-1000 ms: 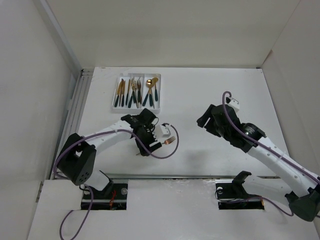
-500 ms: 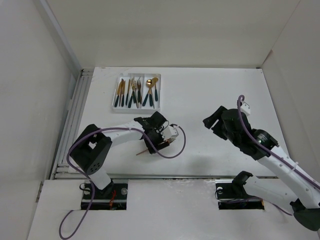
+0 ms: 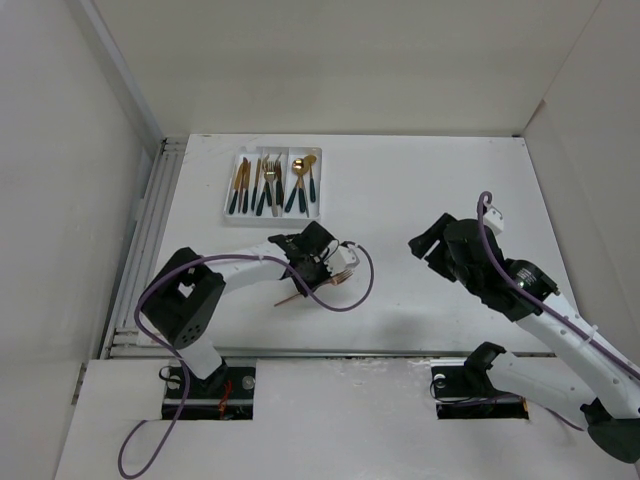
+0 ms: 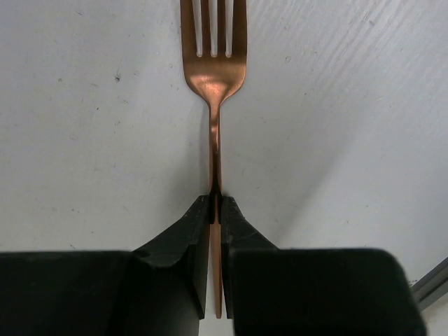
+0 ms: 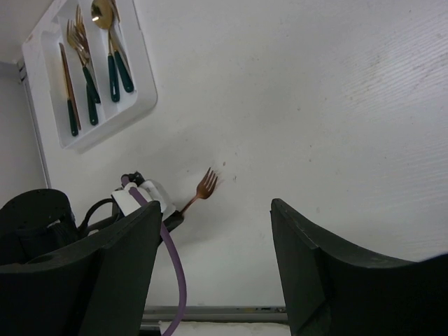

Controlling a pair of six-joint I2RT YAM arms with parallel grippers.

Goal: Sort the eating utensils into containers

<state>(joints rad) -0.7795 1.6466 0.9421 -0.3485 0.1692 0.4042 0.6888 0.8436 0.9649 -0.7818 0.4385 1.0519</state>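
Note:
The left gripper will lift next, swing the copper fork outward over the tray's middle section (image 3: 268,186), which already holds forks, turn the fork's teeth outward, and let go.
An all-copper fork (image 4: 213,70) lies low over the white table, tines pointing away from my left gripper (image 4: 215,203), which is shut on its thin handle. From above, the fork (image 3: 340,278) sticks out to the right of the left gripper (image 3: 318,283), and its handle end shows at lower left. The white tray (image 3: 270,220) at the back left holds knives (image 3: 240,187), forks (image 3: 268,185) and spoons (image 3: 302,180) in three compartments. My right gripper (image 5: 217,206) hangs open and empty over the table's right half, looking at the fork (image 5: 205,185) and the tray (image 5: 143,105).
A purple cable (image 3: 355,295) loops from the left wrist over the table beside the fork. White walls enclose the table on three sides. A metal rail (image 3: 150,230) runs along the left edge.
My left gripper has shut on the fork's handle, and the fork has shifted slightly. The right arm swung a little right early on, then stayed put, still open.

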